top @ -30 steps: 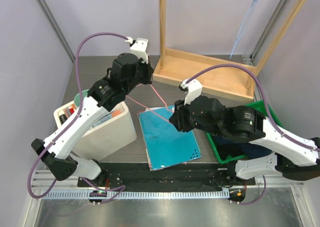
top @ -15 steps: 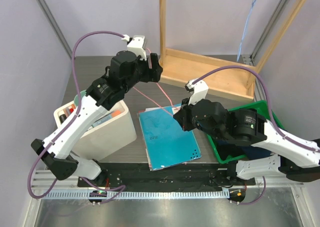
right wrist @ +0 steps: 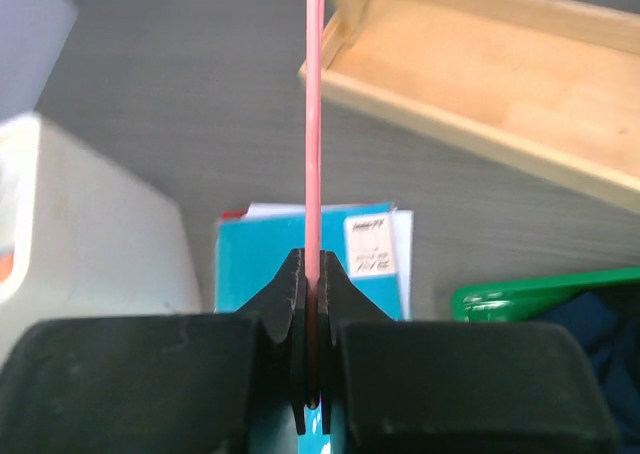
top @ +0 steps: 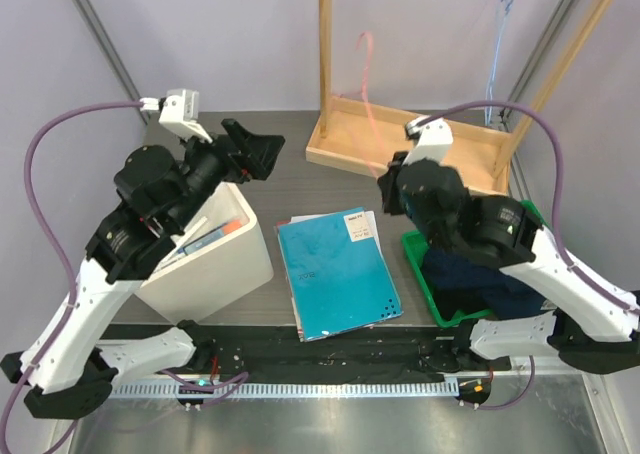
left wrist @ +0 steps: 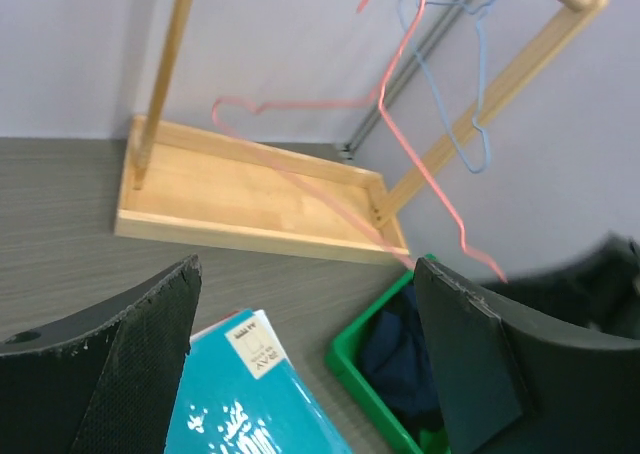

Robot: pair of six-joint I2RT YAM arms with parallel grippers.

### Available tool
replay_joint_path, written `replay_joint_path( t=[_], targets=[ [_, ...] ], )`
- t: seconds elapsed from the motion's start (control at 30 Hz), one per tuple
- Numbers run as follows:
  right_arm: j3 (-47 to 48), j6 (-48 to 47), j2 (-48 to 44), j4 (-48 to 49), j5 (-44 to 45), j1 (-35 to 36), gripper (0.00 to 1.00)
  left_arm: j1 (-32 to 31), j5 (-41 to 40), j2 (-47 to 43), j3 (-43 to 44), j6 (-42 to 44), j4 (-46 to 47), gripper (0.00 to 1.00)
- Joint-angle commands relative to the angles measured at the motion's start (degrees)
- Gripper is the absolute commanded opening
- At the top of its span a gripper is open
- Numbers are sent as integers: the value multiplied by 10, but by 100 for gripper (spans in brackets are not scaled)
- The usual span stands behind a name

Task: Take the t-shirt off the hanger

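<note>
The pink hanger [top: 364,69] goes outward in my right gripper next, its hook onto the top bar beside the blue hanger, since the t-shirt is in the bin.
The dark blue t-shirt [top: 468,274] lies bunched in the green bin [top: 420,264], off the hanger; it also shows in the left wrist view [left wrist: 400,339]. The bare pink wire hanger [right wrist: 314,124] stands up from my right gripper [right wrist: 314,299], which is shut on its wire. From above, the hanger [top: 364,69] is a blur in front of the wooden rack; in the left wrist view the hanger [left wrist: 405,134] shows whole. My left gripper [top: 262,154] is open and empty, raised over the white box, well left of the hanger [left wrist: 305,274].
A teal book [top: 335,269] lies on the table between the arms. A white box [top: 215,264] of supplies stands at the left. The wooden rack base [top: 410,149] sits behind, with a blue hanger [top: 500,29] on its top rail.
My left gripper opened, let go of the pink hanger and drew back to the left. My right gripper shut on the hanger and lifted it up and right, toward the rack.
</note>
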Motion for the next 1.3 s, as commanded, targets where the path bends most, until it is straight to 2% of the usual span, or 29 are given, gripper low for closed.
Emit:
replay_joint_path(
  t=[0.0, 0.03, 0.23, 0.5, 0.7, 1.0, 1.27],
  targets=[
    [65, -78, 9, 90, 0, -90, 1, 0, 80, -22, -49, -66, 49, 85],
    [96, -89, 17, 102, -5, -125, 1, 0, 100, -26, -57, -76, 51, 85],
    [221, -131, 96, 110, -37, -213, 1, 0, 180, -61, -127, -140, 70, 82],
    [283, -121, 142, 125, -153, -356, 1, 1, 199, -95, -173, -154, 62, 83],
    [248, -89, 148, 127, -236, -427, 1, 1, 229, -93, -176, -157, 67, 83],
    [118, -70, 117, 167, -261, -432, 1, 0, 248, -98, -210, -171, 85, 83],
    [42, -79, 98, 198, -270, -432, 1, 0, 260, -91, -218, -173, 94, 83]
  ],
)
